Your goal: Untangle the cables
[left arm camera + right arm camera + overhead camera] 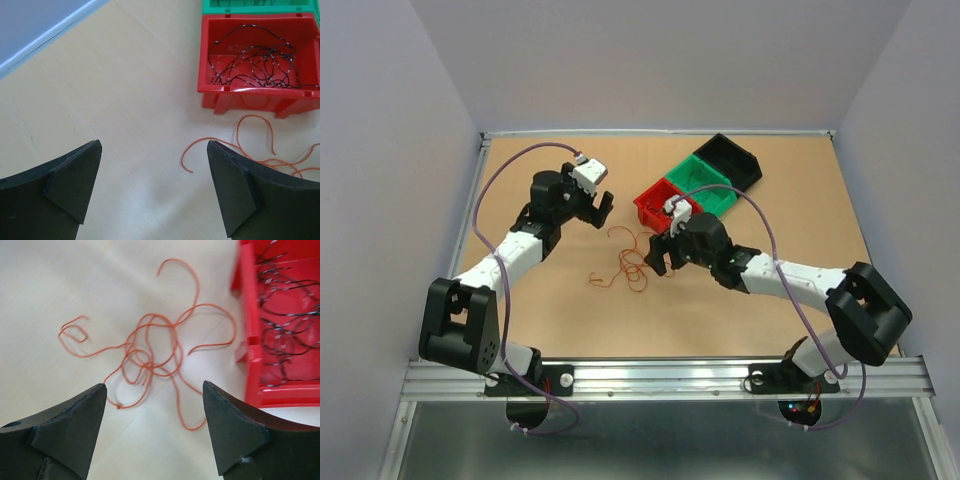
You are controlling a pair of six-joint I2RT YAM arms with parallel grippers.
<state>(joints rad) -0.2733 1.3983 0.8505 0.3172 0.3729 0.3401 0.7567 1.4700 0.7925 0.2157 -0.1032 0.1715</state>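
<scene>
The curled orange cable end lies clear of the tangle's loops, so my right gripper needs to move across the tangle to the left in the top view and go down onto that end.
A loose tangle of thin orange cables lies flat on the table between the two arms. The right wrist view shows its loops just ahead of my right gripper. That gripper hovers over the tangle's right side, open, with nothing between its fingers. Thin black cables lie coiled inside the red bin. My left gripper is open over bare table, left of an orange cable end and short of the red bin. In the top view the left gripper sits behind and left of the tangle.
Three small bins stand in a diagonal row at the back right: red, green and black. The red bin's wall is close behind my right fingers. Grey walls enclose the table.
</scene>
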